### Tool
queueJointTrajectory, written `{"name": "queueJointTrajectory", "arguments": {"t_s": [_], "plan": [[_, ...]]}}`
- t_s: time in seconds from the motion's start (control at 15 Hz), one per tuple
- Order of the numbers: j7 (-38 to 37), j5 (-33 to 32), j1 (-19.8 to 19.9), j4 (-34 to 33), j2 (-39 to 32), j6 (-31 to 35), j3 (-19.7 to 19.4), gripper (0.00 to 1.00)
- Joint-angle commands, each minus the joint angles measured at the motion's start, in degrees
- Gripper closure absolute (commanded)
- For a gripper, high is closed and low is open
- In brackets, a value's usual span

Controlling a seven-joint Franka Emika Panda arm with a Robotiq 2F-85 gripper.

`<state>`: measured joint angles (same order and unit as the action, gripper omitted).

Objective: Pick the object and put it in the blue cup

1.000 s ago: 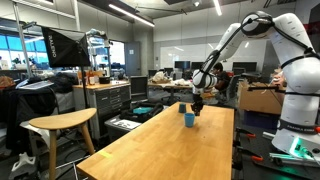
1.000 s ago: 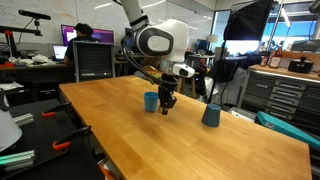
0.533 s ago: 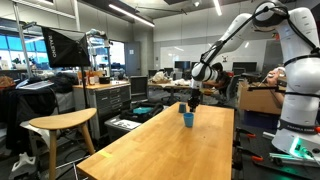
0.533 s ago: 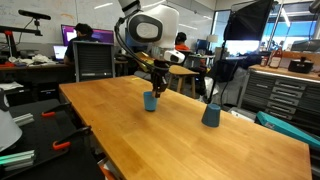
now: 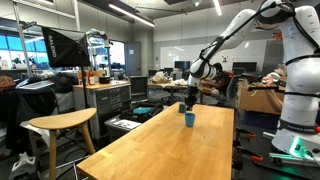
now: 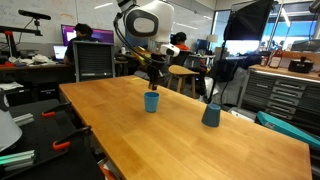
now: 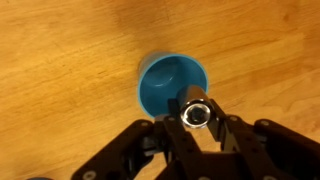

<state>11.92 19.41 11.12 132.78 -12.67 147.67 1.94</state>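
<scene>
Next, my gripper should lower the small silver cylindrical object straight down toward the blue cup's opening, then release it.
The blue cup (image 5: 188, 119) stands on the long wooden table (image 5: 160, 150), toward its far end; it also shows in the other exterior view (image 6: 152, 101). My gripper (image 5: 192, 99) hangs just above it in both exterior views (image 6: 155, 80). In the wrist view the gripper (image 7: 197, 128) is shut on a small silver cylindrical object (image 7: 196, 112) with a shiny ringed end. The object sits over the near rim of the open blue cup (image 7: 168, 82). The cup looks empty inside.
A darker grey-blue cup (image 6: 211, 115) stands on the table near its edge, apart from the blue cup. A wooden stool (image 5: 60, 125) stands beside the table. Cabinets (image 6: 285, 95) and desks ring the table, and a person (image 6: 82, 36) sits behind.
My gripper has risen and moved sideways with the object, from beside the blue cup to above it. The cup has not moved.
</scene>
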Motion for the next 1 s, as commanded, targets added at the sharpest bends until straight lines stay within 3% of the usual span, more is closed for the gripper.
{"name": "queueJointTrajectory", "arguments": {"t_s": [0.0, 0.4, 0.47, 0.6, 0.8, 0.93], "plan": [[0.3, 0.7, -1.1, -1.6, -1.8, -0.9, -0.6, 0.91], [-1.1, -0.7, -1.2, -3.7, -6.6, -0.1, -0.9, 0.89], [-1.4, -1.1, -1.3, -3.9, -7.0, 0.0, -1.0, 0.43], [-1.6, -1.2, -1.2, -4.1, -7.2, 0.4, -1.0, 0.37], [-1.5, -1.3, -1.0, -4.2, -6.7, 0.5, -1.0, 0.12], [-1.4, -1.5, -1.1, -3.9, -6.0, 0.4, -1.1, 0.04]]}}
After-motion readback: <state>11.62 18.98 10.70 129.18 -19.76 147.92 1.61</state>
